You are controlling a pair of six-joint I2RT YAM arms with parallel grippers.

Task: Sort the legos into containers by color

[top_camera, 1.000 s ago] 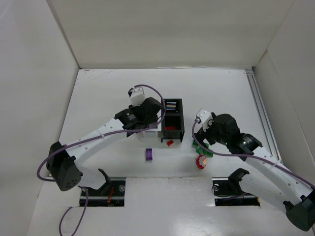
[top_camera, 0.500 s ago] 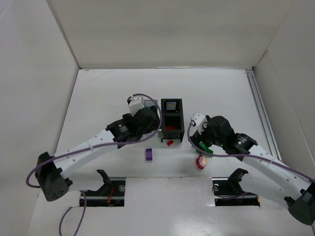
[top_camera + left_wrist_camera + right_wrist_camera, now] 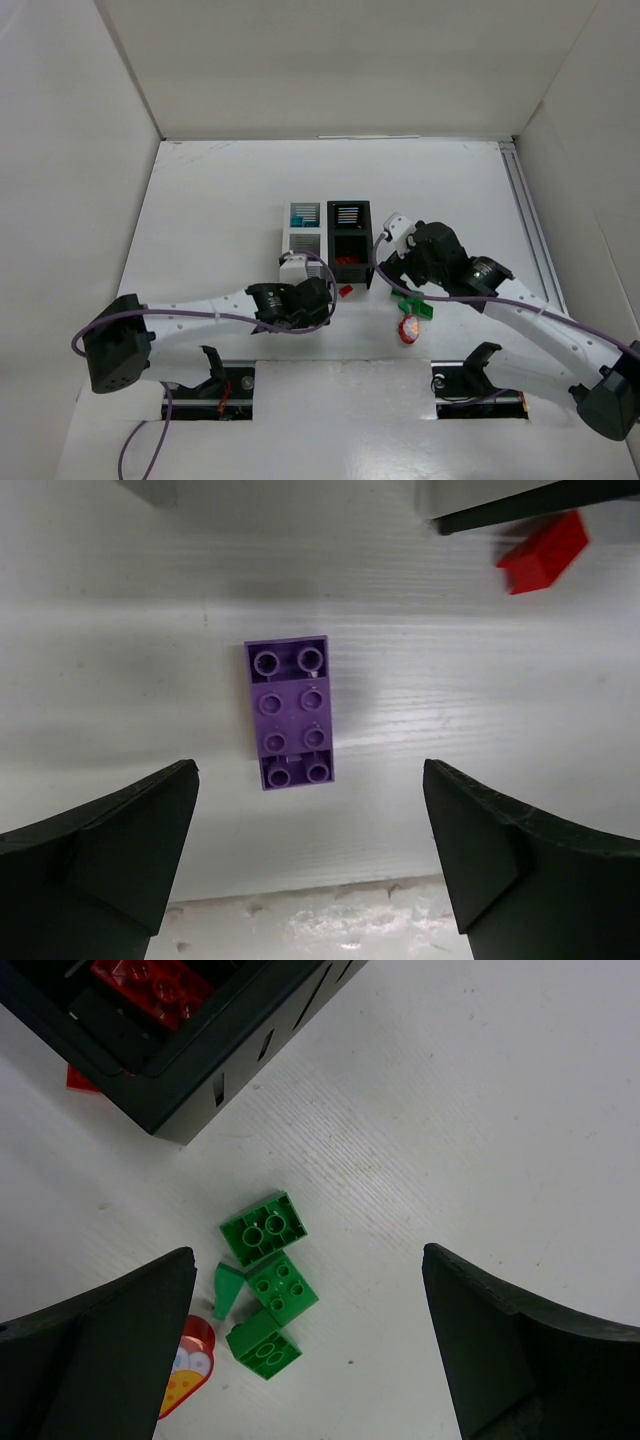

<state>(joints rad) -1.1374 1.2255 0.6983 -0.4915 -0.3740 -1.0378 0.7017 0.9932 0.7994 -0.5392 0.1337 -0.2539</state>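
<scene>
The loose red lego is outside the black bin of the red legos. My right gripper will go to the left in the top view and down over that lego next.
A purple lego point(image 3: 290, 712) lies flat on the table, studs up, just ahead of my open left gripper point(image 3: 310, 830), whose jaws stand wide to either side with nothing between them. From above, that gripper point(image 3: 305, 305) hides the brick. Three green legos point(image 3: 270, 1285) and a small green sliver lie clustered below my open right gripper point(image 3: 310, 1330), seen from above at the right gripper point(image 3: 405, 280). The red-yellow roundish piece point(image 3: 408, 330) sits just near of them. The containers are white bins point(image 3: 303, 240) and black bins point(image 3: 368, 250); red legos point(image 3: 150, 980) lie in a black one.
A loose red lego point(image 3: 345, 291) lies on the table by the near black bin's front corner, also in the left wrist view as the red lego point(image 3: 543, 552). Teal shows in the far white bin point(image 3: 302, 214). White walls enclose the table on three sides.
My left arm has drawn back from the white bins toward the near edge, stopping over the purple lego, and its gripper has opened. My right arm has shifted slightly toward the bins, still open.
</scene>
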